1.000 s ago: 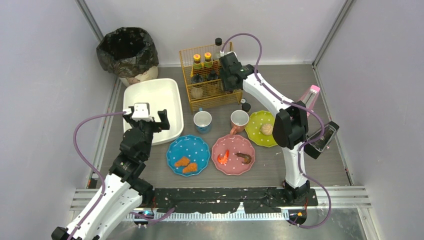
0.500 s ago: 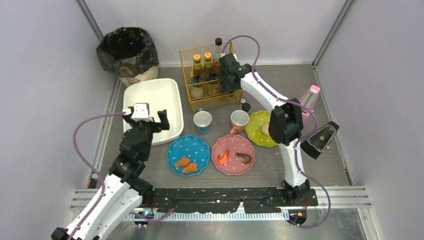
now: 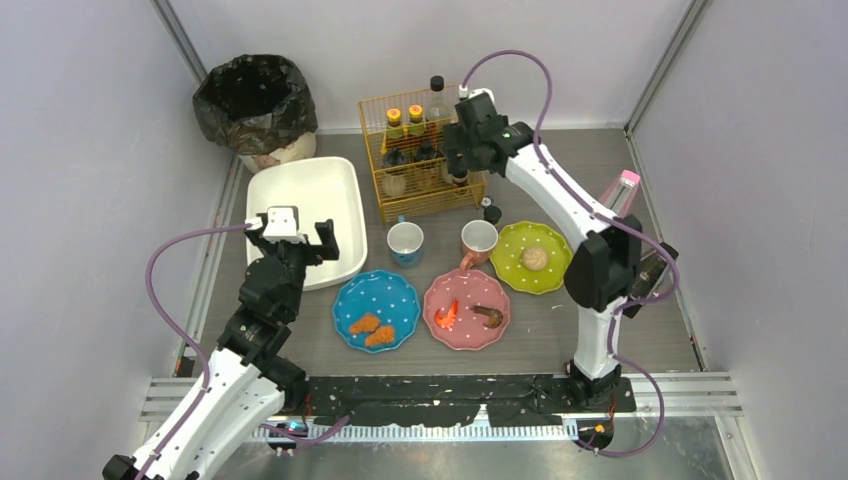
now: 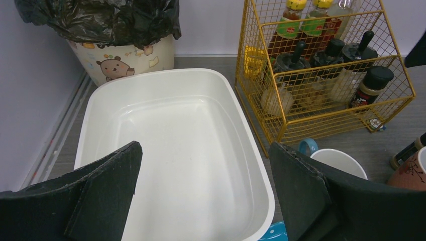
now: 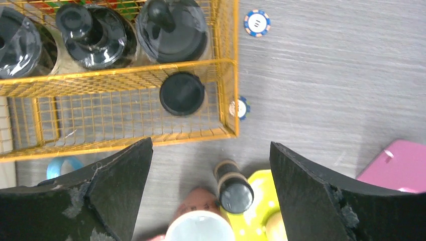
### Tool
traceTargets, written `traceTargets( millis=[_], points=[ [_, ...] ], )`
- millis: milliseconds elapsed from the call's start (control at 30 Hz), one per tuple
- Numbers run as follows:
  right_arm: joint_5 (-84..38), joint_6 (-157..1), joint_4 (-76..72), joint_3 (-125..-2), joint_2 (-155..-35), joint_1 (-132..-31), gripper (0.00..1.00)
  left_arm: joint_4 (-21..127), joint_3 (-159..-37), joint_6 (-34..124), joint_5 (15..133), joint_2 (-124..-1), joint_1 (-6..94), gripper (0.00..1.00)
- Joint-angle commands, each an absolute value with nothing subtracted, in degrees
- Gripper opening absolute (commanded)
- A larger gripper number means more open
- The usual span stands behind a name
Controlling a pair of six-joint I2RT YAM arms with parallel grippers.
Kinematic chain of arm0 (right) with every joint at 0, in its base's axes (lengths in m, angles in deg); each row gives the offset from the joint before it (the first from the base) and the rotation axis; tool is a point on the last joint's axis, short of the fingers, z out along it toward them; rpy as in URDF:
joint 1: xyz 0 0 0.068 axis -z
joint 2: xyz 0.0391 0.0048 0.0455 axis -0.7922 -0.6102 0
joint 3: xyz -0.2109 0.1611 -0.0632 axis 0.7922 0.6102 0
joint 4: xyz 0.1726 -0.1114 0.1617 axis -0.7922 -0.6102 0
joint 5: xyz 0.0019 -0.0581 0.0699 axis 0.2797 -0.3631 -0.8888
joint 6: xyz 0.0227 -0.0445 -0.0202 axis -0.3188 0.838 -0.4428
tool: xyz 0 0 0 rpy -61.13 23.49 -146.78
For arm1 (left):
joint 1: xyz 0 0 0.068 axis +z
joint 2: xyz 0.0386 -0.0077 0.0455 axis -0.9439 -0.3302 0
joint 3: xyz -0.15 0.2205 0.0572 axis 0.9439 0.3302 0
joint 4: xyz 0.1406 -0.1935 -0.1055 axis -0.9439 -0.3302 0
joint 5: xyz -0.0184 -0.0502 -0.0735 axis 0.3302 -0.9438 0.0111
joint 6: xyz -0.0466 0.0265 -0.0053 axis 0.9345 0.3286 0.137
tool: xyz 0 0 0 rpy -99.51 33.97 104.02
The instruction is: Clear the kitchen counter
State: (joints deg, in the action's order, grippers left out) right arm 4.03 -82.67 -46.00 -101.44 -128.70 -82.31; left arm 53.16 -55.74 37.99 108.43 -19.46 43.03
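The small bottle stands outside the rack point(image 3: 420, 155), so the robot's right gripper has to go down, back and to the right in the top view, with its fingers open around the small bottle's black cap point(image 3: 492, 214).
The kitchen counter point(image 3: 640, 330) carries a blue plate point(image 3: 352, 300) with two fried pieces, a pink plate point(image 3: 466, 328) with shrimp pieces and a green plate point(image 3: 510, 262) with a bun. A blue mug point(image 3: 405, 243), a pink mug point(image 3: 479, 239) and a small dark bottle point(image 3: 492, 214) stand behind them. My right gripper point(image 3: 460, 168) is open and empty above the front right corner of the yellow wire rack point(image 3: 420, 155). The right wrist view shows the right gripper point(image 5: 210, 145) above the bottle point(image 5: 233, 188). My left gripper point(image 3: 293, 240) is open and empty over the white tub point(image 3: 305, 190).
A bin with a black liner point(image 3: 255, 100) stands at the back left. The rack point(image 5: 120, 100) holds several bottles and a black-capped jar point(image 5: 182, 94). Two poker chips point(image 5: 256, 23) point(image 5: 240, 107) lie beside it. A pink object point(image 3: 622, 195) stands at the right wall.
My right gripper has risen and opened at the rack's right end, and its elbow has swung right. The left arm has not moved.
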Motion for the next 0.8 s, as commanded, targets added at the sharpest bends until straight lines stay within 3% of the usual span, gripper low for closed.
traceTargets(
  millis=[0, 467, 633, 767],
  points=[
    [6.1, -84.6, -42.6, -93.9, -119.2, -81.5, 0.92, 54.7, -58.1, 38.7, 108.0, -19.5, 43.0, 0.99],
    [1.3, -90.3, -34.1, -71.8, -112.7, -78.7, 0.83, 54.7, -58.1, 39.2, 107.3, -19.7, 43.0, 0.99],
    [-0.4, -91.8, -33.5, -69.6, -114.7, -77.9, 0.74, 54.7, -58.0, 39.2, 107.4, -19.5, 43.0, 0.99],
    [-1.1, -92.1, -32.4, -67.5, -114.5, -77.1, 0.59, 54.7, -58.1, 39.2, 107.4, -19.5, 43.1, 0.99]
  ],
)
